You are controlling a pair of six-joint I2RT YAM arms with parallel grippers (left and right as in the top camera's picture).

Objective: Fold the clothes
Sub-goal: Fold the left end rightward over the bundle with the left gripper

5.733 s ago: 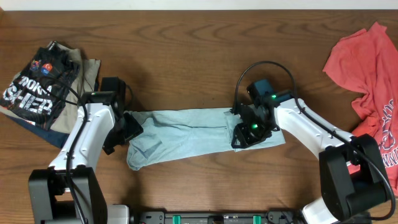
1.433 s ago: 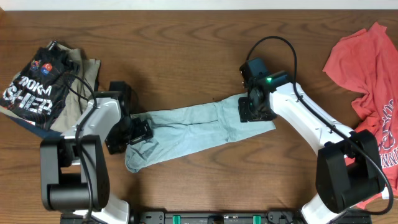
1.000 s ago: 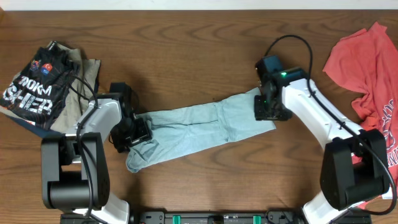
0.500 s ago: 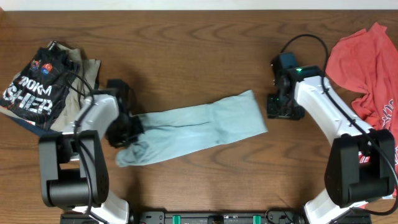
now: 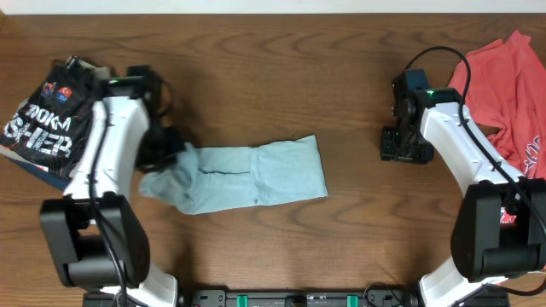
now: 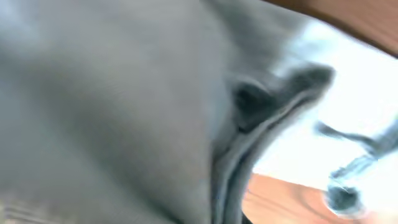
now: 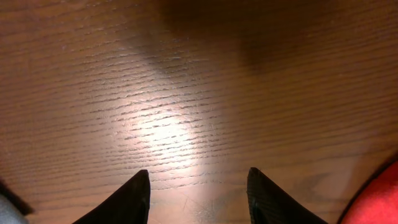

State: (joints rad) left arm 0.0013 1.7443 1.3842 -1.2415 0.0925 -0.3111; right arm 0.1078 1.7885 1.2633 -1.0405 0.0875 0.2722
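Note:
The garment's bunched end will go across the folded garment toward the right in the overhead view, onto its opposite end [image 5: 294, 171], which lies flat. My left gripper will carry the bunched end there.
The pale blue-grey T-shirt [image 5: 247, 175] lies as a folded strip across the middle of the table in the overhead view. My left gripper [image 5: 169, 156] is shut on the shirt's bunched left end, which is lifted slightly. Blurred blue-grey cloth [image 6: 112, 106] fills the left wrist view and hides the fingers. My right gripper [image 5: 406, 150] stands open over bare wood, well right of the shirt. In the right wrist view the right gripper [image 7: 198, 183] has nothing between its black fingertips [image 7: 138, 193]. The red T-shirt [image 5: 503, 81] lies crumpled at the far right.
A stack of folded clothes topped by a black printed shirt [image 5: 51, 115] sits at the far left, close to the left arm. Red cloth [image 7: 382, 199] shows at the lower right corner of the right wrist view. The wooden table [image 5: 273, 68] runs behind the shirt.
My left gripper has shut on the shirt's left end and drawn it left and back. My right gripper has moved right, off the shirt's right end. The shirt has slid left.

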